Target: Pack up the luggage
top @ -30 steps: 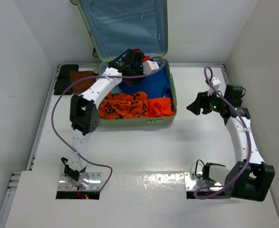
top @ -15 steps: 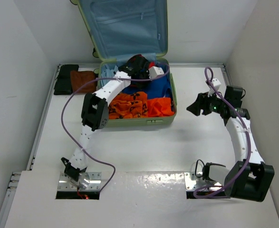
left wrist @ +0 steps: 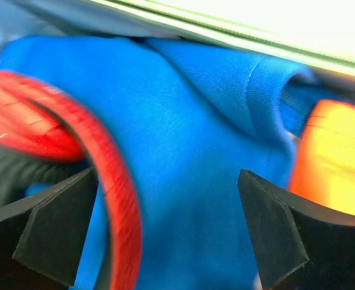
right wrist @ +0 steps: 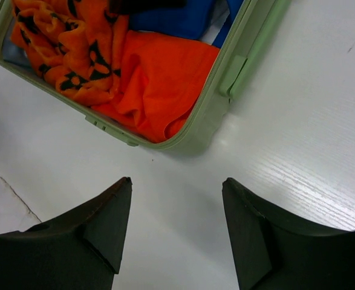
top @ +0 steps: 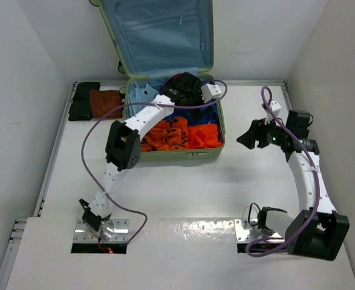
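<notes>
Next I need to carry my left gripper up, across and down onto the rust-brown cloth's side (top: 97, 104) by the black item, as that's to its left in the top view.
The luggage (top: 183, 156), a pale green suitcase, lies open at the back of the table with its blue-lined lid (top: 156, 33) upright. Inside are a blue garment (top: 195, 112), a plain orange garment (top: 204, 134) and an orange cloth with black figures (top: 165, 133). My left gripper (top: 186, 84) hangs over the case's back right part. In the left wrist view this gripper (left wrist: 168, 175) is open just above the blue garment (left wrist: 189, 121), with a red-edged dark item (left wrist: 104, 157) by its left finger. My right gripper (top: 250, 136) is open above bare table, right of the luggage (right wrist: 219, 103).
A black item (top: 83, 99) and a rust-brown cloth (top: 104, 99) lie on the table to the left of the suitcase. White walls close in the table at the left, back and right. The right wrist view shows the orange garment (right wrist: 159, 78) in the case's near corner.
My left arm has swung to the right along the back of the suitcase and its gripper has opened. The right arm has stayed where it was.
</notes>
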### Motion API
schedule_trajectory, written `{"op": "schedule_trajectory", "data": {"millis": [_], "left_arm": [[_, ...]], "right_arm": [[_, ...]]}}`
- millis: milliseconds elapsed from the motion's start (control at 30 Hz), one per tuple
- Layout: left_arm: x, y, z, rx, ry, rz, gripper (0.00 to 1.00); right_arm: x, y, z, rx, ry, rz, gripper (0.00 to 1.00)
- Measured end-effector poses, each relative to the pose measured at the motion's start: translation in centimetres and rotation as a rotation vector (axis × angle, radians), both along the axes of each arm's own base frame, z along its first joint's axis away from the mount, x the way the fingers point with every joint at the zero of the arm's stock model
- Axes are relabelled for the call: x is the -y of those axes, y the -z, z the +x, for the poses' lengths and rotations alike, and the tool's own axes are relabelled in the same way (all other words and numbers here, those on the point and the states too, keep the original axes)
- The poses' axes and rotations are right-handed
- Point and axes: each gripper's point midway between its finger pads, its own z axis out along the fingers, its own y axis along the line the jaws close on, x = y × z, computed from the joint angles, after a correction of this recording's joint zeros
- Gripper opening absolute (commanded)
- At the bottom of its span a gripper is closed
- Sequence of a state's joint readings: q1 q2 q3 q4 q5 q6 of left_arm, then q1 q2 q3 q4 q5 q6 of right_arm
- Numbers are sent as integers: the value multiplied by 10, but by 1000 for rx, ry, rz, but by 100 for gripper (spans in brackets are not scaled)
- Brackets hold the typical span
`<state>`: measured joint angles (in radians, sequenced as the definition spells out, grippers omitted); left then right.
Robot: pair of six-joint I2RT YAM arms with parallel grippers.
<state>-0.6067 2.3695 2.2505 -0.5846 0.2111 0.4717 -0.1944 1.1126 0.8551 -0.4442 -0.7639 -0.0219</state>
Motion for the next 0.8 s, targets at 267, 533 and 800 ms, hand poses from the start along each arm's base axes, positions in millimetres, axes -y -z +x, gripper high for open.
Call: {"op": "schedule_trajectory", "data": {"millis": [267,533,800], "left_arm": [[-53,-201,-64,228,-163,-186,100],[-347,-322,-80,549,-797,-244,93],[-518,-129,-11,110,-1132,-170,93]], "right_arm": [[-5,-1,-4,3,-27,4,61],[-27,-2,-8,11,-102,3,61],[-47,11,-8,-11,-165,-27,61]]}}
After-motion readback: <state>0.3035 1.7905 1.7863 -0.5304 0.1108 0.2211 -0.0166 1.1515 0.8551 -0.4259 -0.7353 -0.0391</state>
